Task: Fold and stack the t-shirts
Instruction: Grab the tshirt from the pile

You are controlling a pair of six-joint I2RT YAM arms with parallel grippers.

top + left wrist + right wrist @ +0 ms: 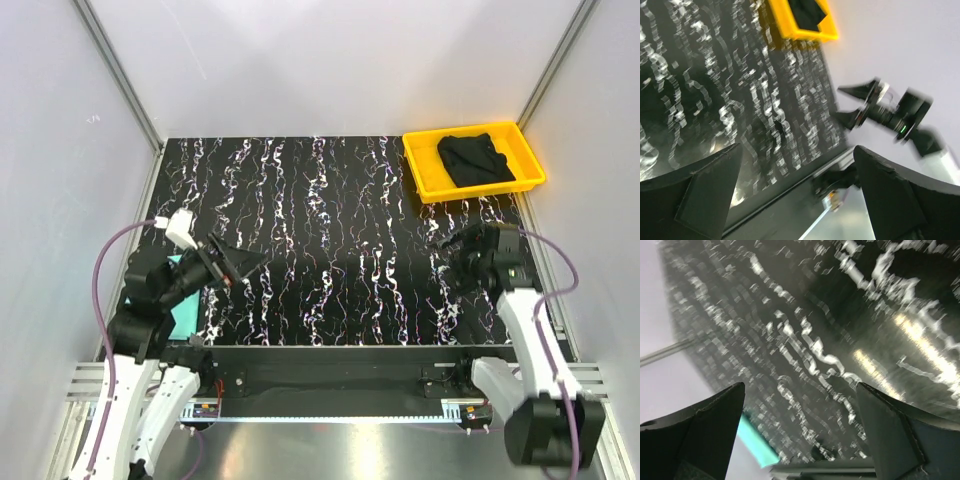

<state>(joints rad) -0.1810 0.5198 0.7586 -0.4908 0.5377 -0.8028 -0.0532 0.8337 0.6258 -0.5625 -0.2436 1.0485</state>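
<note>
The black t-shirt's fold by the yellow tray's side (497,158) is outward of my right gripper and below it, so my right gripper should move outward and down onto it next.
The black t-shirt (475,160) lies crumpled inside the yellow tray (425,175) at the table's far right; in the left wrist view it (807,10) shows at the top edge. The teal t-shirt (185,308) lies at the near left edge, mostly hidden under my left arm; the right wrist view catches a strip of it (755,442). My left gripper (245,265) (797,149) hangs open above the table's left side, holding nothing. My right gripper (452,255) (800,385) hangs open over the right side, also with nothing between its fingers.
The table (330,240) has a black top with white marbled streaks. White walls and metal frame posts (120,75) close it in on three sides. The yellow tray (805,32) sits against the far right corner.
</note>
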